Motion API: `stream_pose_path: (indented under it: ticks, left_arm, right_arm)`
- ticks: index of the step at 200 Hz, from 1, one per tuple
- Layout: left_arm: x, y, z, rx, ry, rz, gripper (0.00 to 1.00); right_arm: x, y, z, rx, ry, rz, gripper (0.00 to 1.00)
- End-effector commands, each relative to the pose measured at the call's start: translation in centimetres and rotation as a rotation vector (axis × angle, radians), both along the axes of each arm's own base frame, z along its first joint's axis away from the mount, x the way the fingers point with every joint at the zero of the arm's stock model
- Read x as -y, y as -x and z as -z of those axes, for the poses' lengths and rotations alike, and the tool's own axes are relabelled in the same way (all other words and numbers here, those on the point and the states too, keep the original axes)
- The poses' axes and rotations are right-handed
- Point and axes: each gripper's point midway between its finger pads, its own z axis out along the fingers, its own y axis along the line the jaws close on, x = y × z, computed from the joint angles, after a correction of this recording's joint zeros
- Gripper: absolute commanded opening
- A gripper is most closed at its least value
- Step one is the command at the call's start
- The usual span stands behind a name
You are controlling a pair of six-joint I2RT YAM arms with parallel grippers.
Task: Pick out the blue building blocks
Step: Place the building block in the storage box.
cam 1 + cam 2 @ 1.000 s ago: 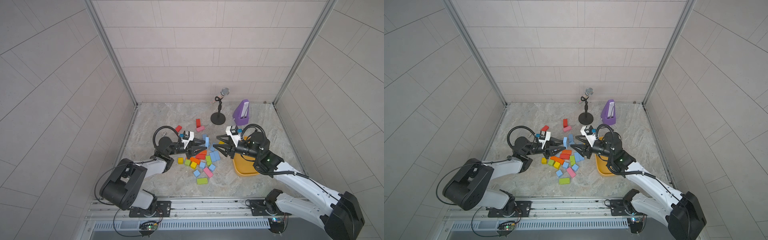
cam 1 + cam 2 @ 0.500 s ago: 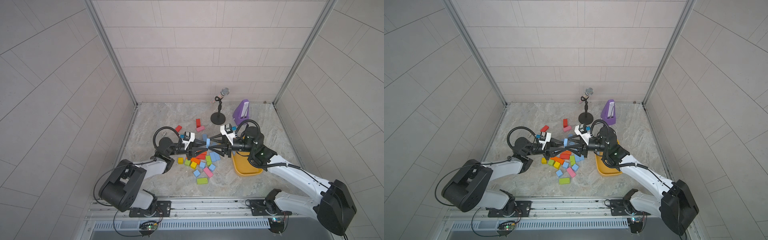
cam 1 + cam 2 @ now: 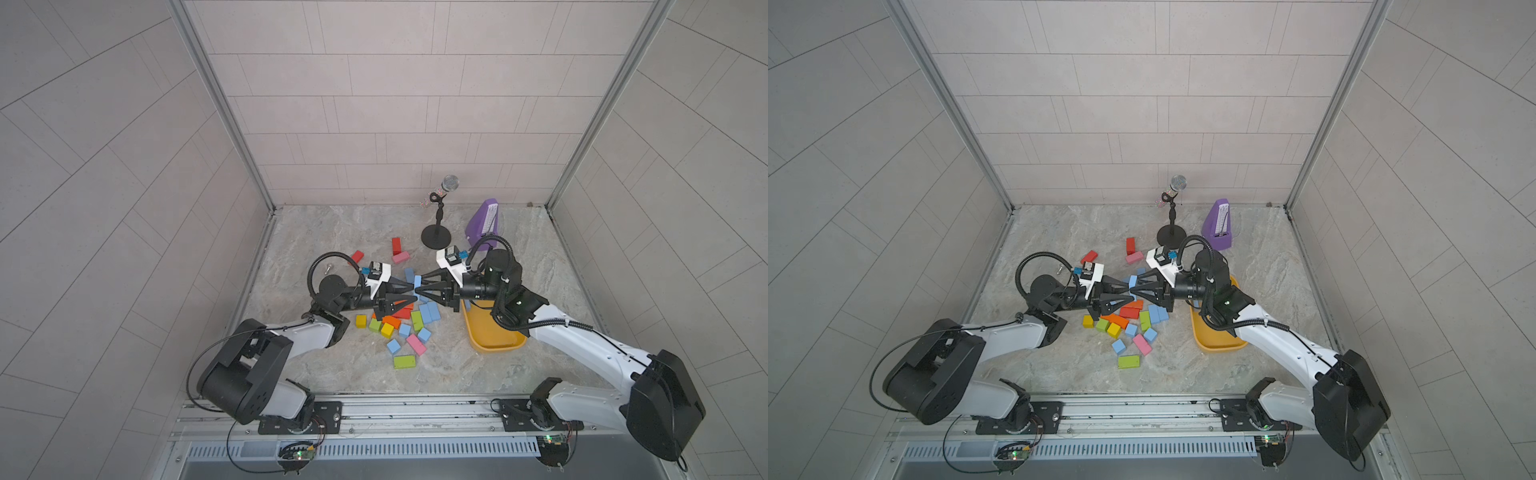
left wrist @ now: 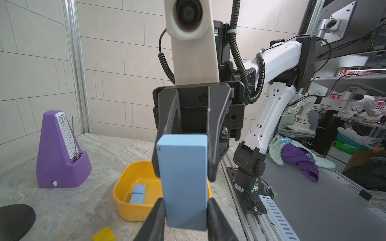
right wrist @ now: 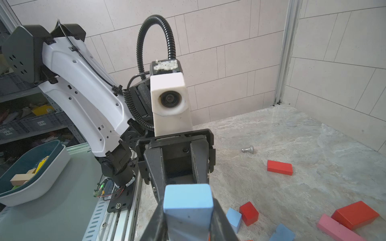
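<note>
The right gripper draws away from the pile next, turns downward over the tub's far end and releases the block, since blue blocks lie in the yellow tub [image 3: 494,345].
One long blue building block [image 3: 417,283] [image 3: 1133,282] hangs above the pile between two grippers meeting tip to tip. My left gripper [image 3: 414,292] [image 4: 186,201] has its fingers against both sides of one end of the block [image 4: 183,177]. My right gripper [image 3: 420,285] [image 5: 188,205] is shut on the other end [image 5: 188,196]. Several more blue blocks [image 3: 430,309] lie in the coloured pile beneath. Two blue blocks [image 4: 139,188] lie in the yellow tub [image 3: 494,345] [image 4: 125,201].
Red [image 3: 397,245], pink [image 3: 415,344], green [image 3: 404,361], yellow and orange blocks lie mixed with the blue ones. A microphone stand [image 3: 436,237] and a purple metronome [image 3: 484,220] stand at the back. A small metal piece [image 5: 248,149] lies near the left wall.
My right gripper moved a little left to the block that the left gripper holds up, and closed on its free end. The left arm stayed almost still.
</note>
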Motion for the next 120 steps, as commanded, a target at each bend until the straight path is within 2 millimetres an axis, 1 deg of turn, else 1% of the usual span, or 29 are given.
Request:
stream_pose_path:
  ticks: [1, 6, 10, 21, 34, 46, 56, 68, 78, 88, 100, 120]
  left_arm:
    - [0.0, -0.9, -0.4, 0.012, 0.024, -0.049, 0.57]
    - [0.0, -1.3, 0.0, -0.010, 0.022, -0.067, 0.65]
    - [0.0, -1.8, 0.3, -0.030, 0.019, -0.085, 0.68]
    - [0.0, -2.8, 1.2, -0.079, 0.008, -0.118, 0.69]
    - [0.2, -4.1, 2.8, -0.149, -0.025, -0.155, 0.69]
    - [0.2, -5.4, 4.4, -0.229, -0.066, -0.201, 0.71]
    - [0.3, -6.0, 5.4, -0.265, -0.094, -0.223, 0.71]
    - [0.2, -6.4, 6.0, -0.283, -0.108, -0.241, 0.71]
    - [0.3, -6.5, 6.3, -0.290, -0.121, -0.246, 0.71]
    - [0.3, -6.7, 6.5, -0.302, -0.134, -0.252, 0.71]
    - [0.2, -7.0, 6.7, -0.314, -0.151, -0.266, 0.71]
    - [0.2, -7.0, 6.6, -0.298, -0.166, -0.275, 0.70]
  right_arm:
    - [2.6, -2.1, -0.6, -0.024, 0.006, 0.158, 0.14]
    - [3.4, -2.7, -0.2, -0.044, 0.028, 0.203, 0.14]
    - [4.1, -3.2, 0.2, -0.061, 0.049, 0.240, 0.14]
    - [6.1, -4.4, 1.4, -0.110, 0.115, 0.340, 0.15]
    - [9.0, -5.9, 4.1, -0.200, 0.223, 0.486, 0.15]
    - [12.2, -7.1, 6.8, -0.284, 0.326, 0.635, 0.15]
    - [14.8, -7.5, 8.9, -0.357, 0.410, 0.735, 0.15]
    - [18.2, -7.8, 11.2, -0.445, 0.511, 0.871, 0.15]
    - [20.6, -7.7, 12.7, -0.503, 0.585, 0.961, 0.16]
    - [22.4, -7.7, 14.0, -0.557, 0.649, 1.020, 0.16]
    - [23.9, -7.9, 15.2, -0.604, 0.722, 1.078, 0.16]
    - [25.9, -8.0, 17.0, -0.677, 0.862, 1.147, 0.14]
